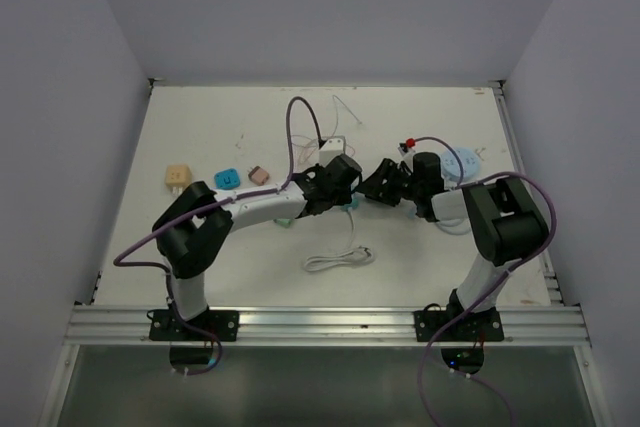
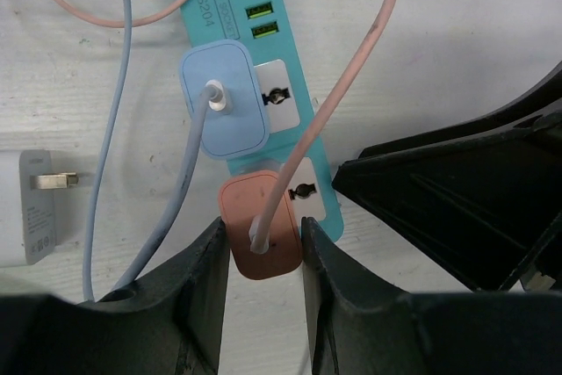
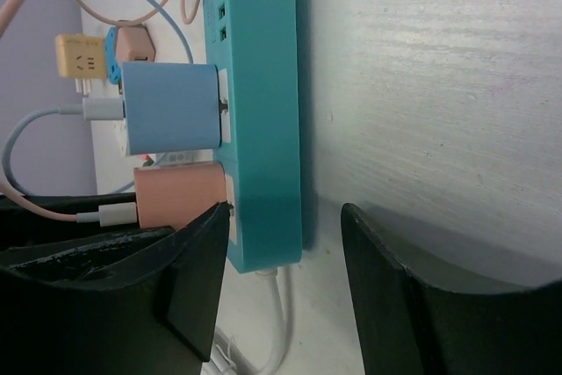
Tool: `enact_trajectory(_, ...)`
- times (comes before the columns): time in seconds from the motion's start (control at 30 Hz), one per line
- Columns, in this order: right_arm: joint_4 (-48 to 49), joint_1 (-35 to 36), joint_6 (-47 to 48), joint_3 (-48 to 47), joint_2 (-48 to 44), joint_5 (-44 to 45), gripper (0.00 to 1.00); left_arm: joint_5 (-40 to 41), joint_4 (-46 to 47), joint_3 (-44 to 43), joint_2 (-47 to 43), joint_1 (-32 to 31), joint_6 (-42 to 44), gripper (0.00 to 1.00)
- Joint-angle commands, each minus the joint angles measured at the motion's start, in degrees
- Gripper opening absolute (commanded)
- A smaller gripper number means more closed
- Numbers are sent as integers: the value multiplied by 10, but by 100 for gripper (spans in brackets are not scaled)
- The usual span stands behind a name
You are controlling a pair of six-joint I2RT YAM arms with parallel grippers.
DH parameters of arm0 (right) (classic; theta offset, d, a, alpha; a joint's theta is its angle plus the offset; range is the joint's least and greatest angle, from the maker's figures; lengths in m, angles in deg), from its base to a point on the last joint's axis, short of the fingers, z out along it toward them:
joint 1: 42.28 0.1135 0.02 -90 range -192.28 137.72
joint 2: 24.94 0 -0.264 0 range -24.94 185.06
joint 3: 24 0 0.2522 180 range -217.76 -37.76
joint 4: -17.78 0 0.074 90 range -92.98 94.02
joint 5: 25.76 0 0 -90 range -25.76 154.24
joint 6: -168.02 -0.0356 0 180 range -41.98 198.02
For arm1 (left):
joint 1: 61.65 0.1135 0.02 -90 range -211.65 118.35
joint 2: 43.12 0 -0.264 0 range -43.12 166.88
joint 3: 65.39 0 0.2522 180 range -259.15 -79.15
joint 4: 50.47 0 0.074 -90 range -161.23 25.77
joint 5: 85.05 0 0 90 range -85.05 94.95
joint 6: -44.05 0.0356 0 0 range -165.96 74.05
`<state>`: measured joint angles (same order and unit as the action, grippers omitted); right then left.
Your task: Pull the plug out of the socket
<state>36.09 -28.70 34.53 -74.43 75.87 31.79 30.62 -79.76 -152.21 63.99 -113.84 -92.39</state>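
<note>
The robot's left gripper will next pull up, carry the pink plug (image 2: 241, 208) off the power strip and let it go over the white adapter (image 2: 28, 208), because the pink plug is still in its socket.
A teal power strip (image 2: 204, 15) lies on the white table with a blue plug (image 2: 241, 120) and a pink plug (image 2: 241, 208) in its sockets. My left gripper (image 2: 263, 239) is shut on the pink plug, one finger against each side, and the pink cable runs up out of the plug's top. My right gripper (image 3: 285, 217) is open and straddles the end of the power strip (image 3: 263, 85). Its left finger sits beside the pink plug (image 3: 180, 195) and its right finger stands clear of the strip. In the top view both grippers (image 1: 345, 182) (image 1: 378, 182) meet at mid-table.
A white adapter (image 2: 26, 208) lies left of the strip. Yellow (image 1: 177, 178), blue (image 1: 228, 178) and pink (image 1: 259, 175) adapters sit at the left. A coiled white cable (image 1: 338, 259) lies in front. Thin pink and pale cables lie behind, and a pale blue round object (image 1: 465, 162) is at the right.
</note>
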Motion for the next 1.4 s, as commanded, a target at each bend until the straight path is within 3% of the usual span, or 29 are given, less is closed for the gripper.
enact_trajectory(0.0, 19, 7, 2, -27, 13, -26, 58, -34, 65, 51, -31, 16, -18, 5)
enact_trajectory(0.2, -3, 29, 23, -46, 28, -35, 61, -47, 117, 91, -58, 20, -22, 3)
enact_trajectory(0.37, -5, 36, 28, -53, 41, -41, 57, -52, 146, 110, -70, 20, -25, 3)
enact_trajectory(0.47, -10, 37, 29, -56, 46, -41, 46, -57, 178, 130, -78, 20, -30, 3)
enact_trajectory(0.7, -21, 38, 35, -54, 40, -27, 0, -54, 239, 175, -113, 21, -45, 0)
enact_trajectory(1.37, -168, 38, 101, -64, 3, 153, 0, -34, 351, 278, -238, 25, -100, 0)
